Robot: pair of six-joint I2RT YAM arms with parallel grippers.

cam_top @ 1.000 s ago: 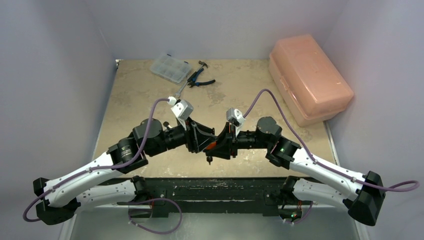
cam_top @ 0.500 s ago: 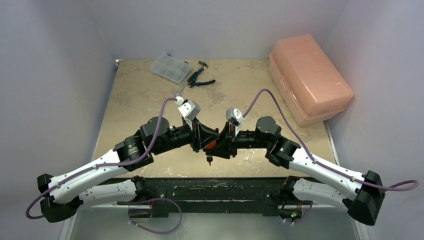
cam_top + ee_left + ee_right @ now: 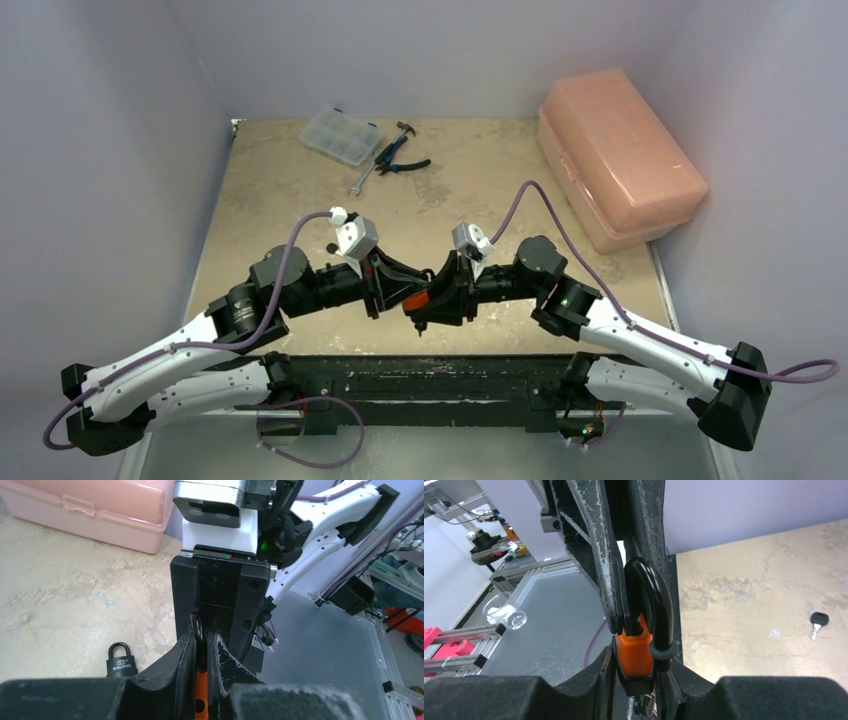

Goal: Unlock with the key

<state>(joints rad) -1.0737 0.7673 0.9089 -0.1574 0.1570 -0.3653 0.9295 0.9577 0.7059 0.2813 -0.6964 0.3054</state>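
My right gripper holds the orange padlock (image 3: 414, 300) and next needs to carry it outward and down, to let go of it on the bare tabletop short of the wrench.
An orange padlock (image 3: 414, 300) with a black shackle (image 3: 653, 600) is held in the air between both grippers, near the table's front edge. My right gripper (image 3: 636, 665) is shut on the orange body (image 3: 634, 652). My left gripper (image 3: 200, 636) is shut on the shackle (image 3: 198, 626), facing the right one. In the top view the left gripper (image 3: 393, 290) and the right gripper (image 3: 434, 296) meet at the lock. A small metal part (image 3: 642, 706) shows under the body; I cannot tell whether it is a key. A black-headed key (image 3: 818, 619) lies on the table.
A black padlock (image 3: 120, 661) lies on the table beside my left fingers. A pink plastic box (image 3: 618, 155) stands at the back right. A clear parts case (image 3: 341, 136), pliers (image 3: 398, 157) and a wrench (image 3: 361, 180) lie at the back. The table's front edge (image 3: 420, 352) is close.
The left wrist swung right, then came back left and nearer the front edge. The right gripper and the orange padlock shifted slightly left and forward. Both grips stayed shut.
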